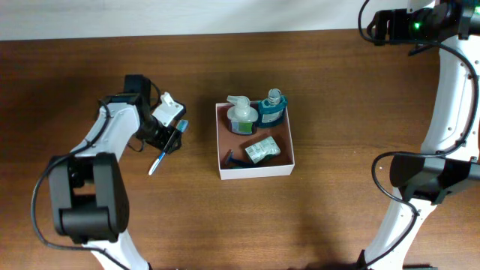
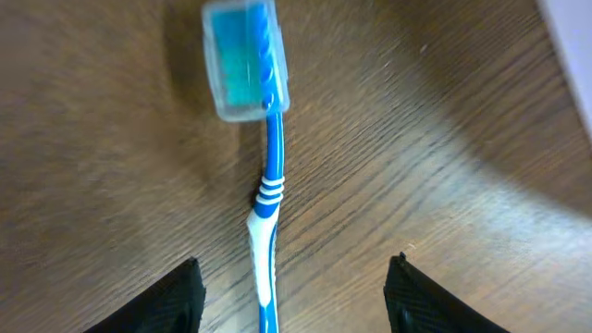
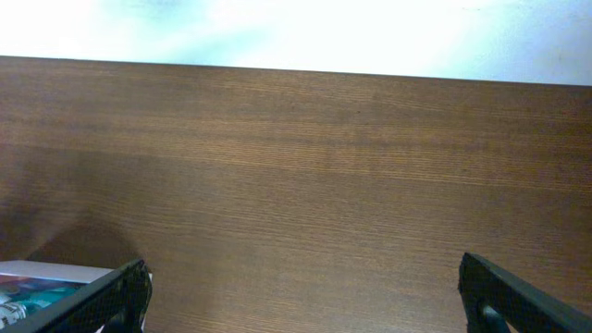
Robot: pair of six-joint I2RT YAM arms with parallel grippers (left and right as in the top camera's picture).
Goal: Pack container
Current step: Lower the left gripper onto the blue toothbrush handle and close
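Note:
The left gripper moves down onto the white part of the toothbrush's handle next and closes, since its open fingers hang above the wood with the handle between them.
The container (image 1: 255, 171) is a shallow white-walled box with a reddish-brown floor at the table's middle. In it are a white pump bottle (image 1: 240, 114), a teal bottle (image 1: 271, 109), a small packet (image 1: 262, 149) and a dark razor (image 1: 238, 159). A blue-and-white toothbrush (image 1: 159, 159) with a clear cap over its head (image 2: 245, 60) lies on the wood left of the container. My left gripper (image 2: 294, 277) hangs open over it, one finger on each side of the handle (image 2: 271, 176), touching nothing. My right gripper (image 3: 301, 277) is wide open over bare wood, holding nothing.
The right arm (image 1: 450, 90) runs along the table's right side up to the far right corner. A white wall (image 3: 296, 28) stands behind the table's far edge. A white edge (image 2: 573, 37) shows at the left wrist view's top right.

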